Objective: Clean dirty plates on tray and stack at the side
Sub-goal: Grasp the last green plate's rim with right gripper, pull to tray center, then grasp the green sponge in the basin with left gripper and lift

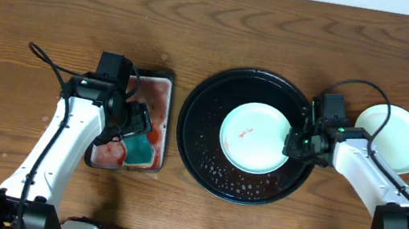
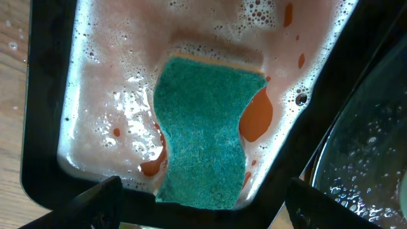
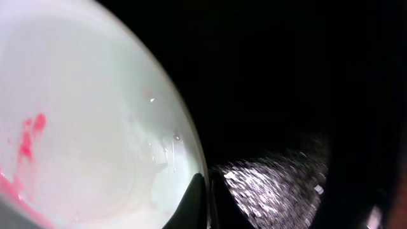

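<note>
The green sponge's near end (image 1: 138, 157) (image 2: 198, 184) lies below my left gripper, between its spread fingers. I will lower my left gripper onto that end next and close from both sides.
The large round black tray (image 1: 192, 141) holds one pale mint-white plate (image 1: 254, 138) with a red smear. My right gripper (image 1: 296, 140) is at that plate's right rim. In the right wrist view its fingers (image 3: 205, 191) are shut on the rim of the plate (image 3: 82, 127). A second pale plate (image 1: 396, 139) lies on the bare wood (image 1: 359, 56) to the right of the tray, partly behind my right arm. I cannot tell whether others lie under it. My left gripper (image 1: 137, 121) is open, its fingers (image 2: 203, 189) wide apart on either side of a green sponge (image 2: 200, 140).
The sponge (image 1: 138, 151) lies in a small rectangular black tray (image 1: 162, 124) of pinkish-red soapy liquid (image 2: 114, 83), left of the round tray. The round tray's wet floor (image 3: 273, 184) is speckled with drops. Cables run from both arms.
</note>
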Available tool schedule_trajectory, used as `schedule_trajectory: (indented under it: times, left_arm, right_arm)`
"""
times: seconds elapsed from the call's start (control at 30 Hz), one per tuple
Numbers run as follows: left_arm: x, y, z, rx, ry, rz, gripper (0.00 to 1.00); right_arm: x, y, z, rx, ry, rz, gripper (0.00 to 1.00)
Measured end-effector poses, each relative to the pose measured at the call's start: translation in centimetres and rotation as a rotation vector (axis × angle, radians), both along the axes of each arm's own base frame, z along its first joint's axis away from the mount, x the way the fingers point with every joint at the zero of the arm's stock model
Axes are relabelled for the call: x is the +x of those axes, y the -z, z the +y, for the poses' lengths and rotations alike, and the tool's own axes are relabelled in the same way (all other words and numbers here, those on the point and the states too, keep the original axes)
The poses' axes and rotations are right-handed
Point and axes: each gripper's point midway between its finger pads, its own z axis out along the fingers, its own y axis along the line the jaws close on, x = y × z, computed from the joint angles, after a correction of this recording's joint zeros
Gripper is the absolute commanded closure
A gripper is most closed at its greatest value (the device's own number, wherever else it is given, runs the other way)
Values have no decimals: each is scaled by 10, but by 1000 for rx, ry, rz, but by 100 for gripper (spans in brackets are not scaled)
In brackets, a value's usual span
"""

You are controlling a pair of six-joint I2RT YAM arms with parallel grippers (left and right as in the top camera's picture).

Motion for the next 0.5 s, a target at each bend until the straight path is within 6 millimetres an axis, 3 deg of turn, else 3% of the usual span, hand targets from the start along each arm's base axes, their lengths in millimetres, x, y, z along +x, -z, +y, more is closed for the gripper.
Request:
schedule_trajectory:
  times: [0.23, 0.4, 0.5]
  left_arm:
    - [3, -1, -6, -36, -3, -9, 18]
    - [14, 0, -10, -59, -7, -58, 24]
    - [2, 17, -8, -55, -68, -16, 26]
  right_arm:
    - [1, -16, 11, -47, -267, -41, 72]
    - [18, -57, 15, -58, -342, -156, 65]
    - [27, -91, 17, -58, -357, -268, 64]
